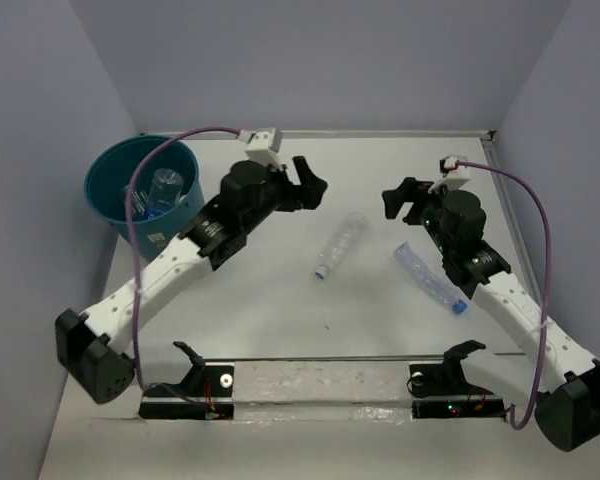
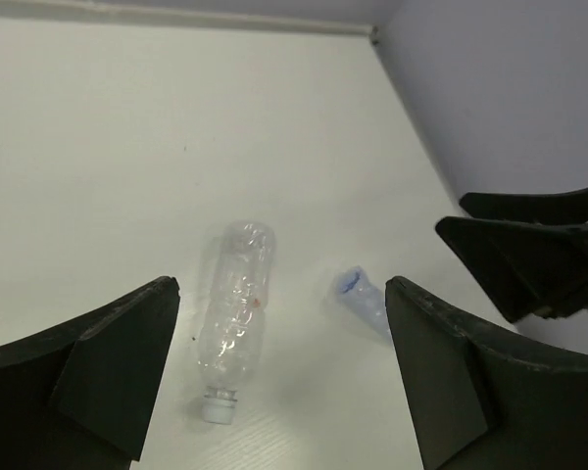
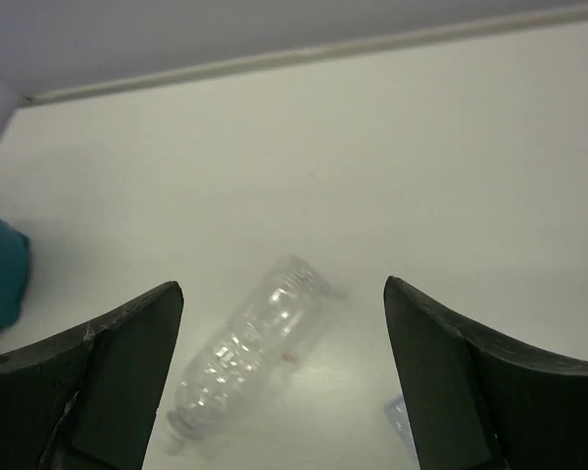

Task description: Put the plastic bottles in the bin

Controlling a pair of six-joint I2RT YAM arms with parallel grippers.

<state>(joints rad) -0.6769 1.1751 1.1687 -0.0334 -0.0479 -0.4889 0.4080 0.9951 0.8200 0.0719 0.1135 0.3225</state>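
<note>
The left gripper should next move away from the bin (image 1: 115, 205) and down onto the middle bottle's body (image 1: 346, 233), which lies below the gripper, to its right in the top view.
The teal bin (image 1: 115, 205) stands at the far left with bottles (image 1: 163, 190) inside. A clear unlabelled bottle (image 1: 342, 243) lies on the table's middle; it shows in the left wrist view (image 2: 237, 313) and in the right wrist view (image 3: 250, 357). A second clear bottle with a blue cap (image 1: 429, 277) lies beside the right arm; its end shows in the left wrist view (image 2: 361, 299). My left gripper (image 1: 310, 183) is open and empty, between the bin and the middle bottle. My right gripper (image 1: 400, 198) is open and empty, right of the middle bottle.
Pale walls close the table on the left, back and right. A black-ended rail (image 1: 320, 385) runs along the near edge. Purple cables (image 1: 535, 220) loop above both arms. The bin's edge (image 3: 0, 274) shows at the left of the right wrist view.
</note>
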